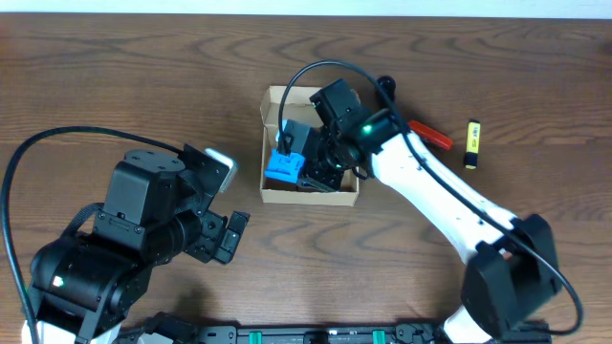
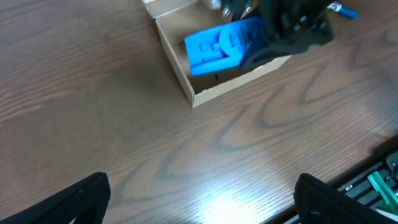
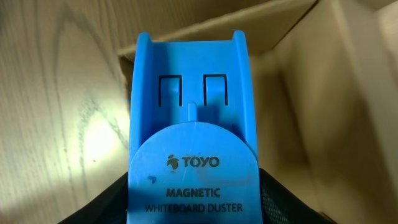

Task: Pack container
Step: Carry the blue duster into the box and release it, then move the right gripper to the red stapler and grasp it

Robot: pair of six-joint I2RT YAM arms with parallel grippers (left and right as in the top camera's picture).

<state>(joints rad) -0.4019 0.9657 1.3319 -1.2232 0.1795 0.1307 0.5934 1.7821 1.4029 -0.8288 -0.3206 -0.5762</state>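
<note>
I will lower the duster with my right gripper next, onto the bare bottom of the box along the box's near side [image 1: 293, 185], and release it there.
The container [image 1: 277, 195] is a small tan cardboard box, open, at the table's middle. It also shows in the left wrist view [image 2: 180, 71] and in the right wrist view [image 3: 323, 93]. My right gripper [image 1: 311, 170] is shut on a blue whiteboard duster [image 1: 284, 165] and holds it inside the box over the left front corner. The duster fills the right wrist view [image 3: 193, 155] and shows in the left wrist view [image 2: 221, 45]. My left gripper [image 2: 199, 202] is open and empty, over bare table in front and left of the box.
A yellow highlighter [image 1: 471, 143] and a red-handled tool [image 1: 430, 134] lie on the table right of the box. The box's flap lid [image 1: 287, 96] stands open at the far side. A rail runs along the table's front edge [image 2: 379, 180].
</note>
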